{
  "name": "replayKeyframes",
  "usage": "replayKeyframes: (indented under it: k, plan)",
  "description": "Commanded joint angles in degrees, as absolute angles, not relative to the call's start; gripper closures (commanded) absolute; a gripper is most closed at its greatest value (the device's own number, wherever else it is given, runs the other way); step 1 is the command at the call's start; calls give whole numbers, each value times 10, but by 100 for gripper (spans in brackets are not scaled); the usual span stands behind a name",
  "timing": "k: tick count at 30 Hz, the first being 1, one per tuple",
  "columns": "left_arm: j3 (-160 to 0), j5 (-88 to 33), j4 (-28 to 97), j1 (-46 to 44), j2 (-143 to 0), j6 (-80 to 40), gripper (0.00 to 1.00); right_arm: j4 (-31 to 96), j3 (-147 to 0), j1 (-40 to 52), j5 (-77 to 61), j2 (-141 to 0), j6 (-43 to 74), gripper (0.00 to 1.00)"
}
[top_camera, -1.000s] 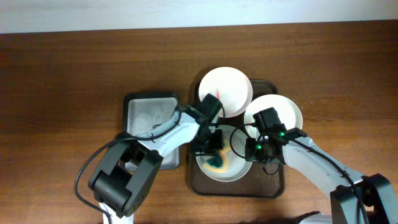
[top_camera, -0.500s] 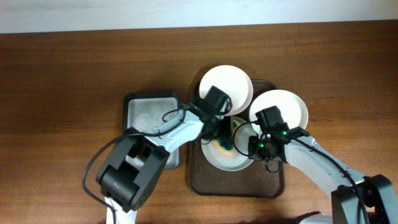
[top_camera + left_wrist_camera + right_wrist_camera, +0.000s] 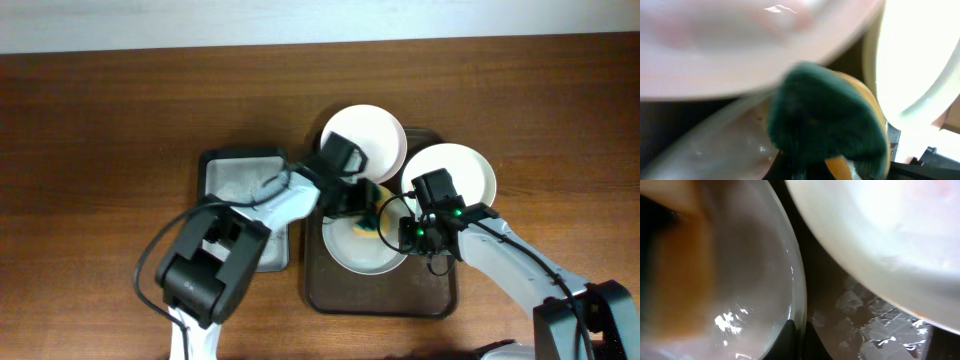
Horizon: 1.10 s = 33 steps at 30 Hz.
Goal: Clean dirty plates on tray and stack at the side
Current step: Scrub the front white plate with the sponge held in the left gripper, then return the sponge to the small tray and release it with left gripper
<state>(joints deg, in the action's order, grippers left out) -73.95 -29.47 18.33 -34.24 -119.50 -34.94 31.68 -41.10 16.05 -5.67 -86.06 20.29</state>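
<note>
Next, my left gripper will lift and move left in the overhead view, over the smaller tray's open grey bottom (image 3: 236, 180), to release the sponge.
Three white plates lie on the dark brown tray (image 3: 440, 292): one at the back (image 3: 372, 130), one at the right (image 3: 462, 170), and a wet front plate (image 3: 350, 252). My left gripper (image 3: 366, 214) is shut on a green and yellow sponge (image 3: 830, 120) and presses it on the front plate's far side. My right gripper (image 3: 407, 234) is shut on the front plate's right rim (image 3: 799, 305), one finger on each side. Suds (image 3: 875, 325) lie on the tray beside it.
A smaller black tray with a grey bottom (image 3: 235, 185) stands left of the brown tray, partly under my left arm. Bare wooden table (image 3: 110, 150) lies all round. The two arms are close together over the front plate.
My left gripper has moved the sponge from the front plate's near part up to its far right part. The plate and my right gripper have shifted slightly back.
</note>
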Motion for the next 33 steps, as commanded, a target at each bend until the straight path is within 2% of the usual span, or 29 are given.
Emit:
replayKeyframes:
  k: [1,9,13,17,20,24,26,29,30,31,32,33]
  plan:
    - [-771,-196,248,-266,-1221,-277,100,344,-401,169,-60,-867,173,96]
    - [-964,-126,622,-293,-1220,-212,100,351,-401,169,-60,-867,173,96]
    - [-1015,-98,741,-268,-1185,-207,100,353,-404,168,-60,-867,173,96]
    - [-1006,30,828,-215,-1080,-207,100,413,-453,168,-58,-862,167,96]
    - [-925,40,788,-189,-1047,-207,100,474,-513,169,-53,-849,167,96]
    - [-756,22,642,-154,-1039,-207,100,556,-604,169,-2,-830,167,96]
    - [-744,-13,632,-133,-1038,-206,91,574,-630,172,42,-820,167,96]
    - [-746,-24,632,-113,-990,-196,46,580,-638,214,152,-797,168,96]
    - [-746,-24,634,-112,-976,-196,40,589,-638,235,194,-791,177,96]
    - [-746,-25,635,-111,-947,-195,24,611,-638,276,275,-783,217,96]
    - [-746,-27,635,-111,-924,-195,14,623,-638,307,320,-778,232,96]
    - [-746,-28,635,-111,-908,-195,10,634,-638,332,353,-775,251,96]
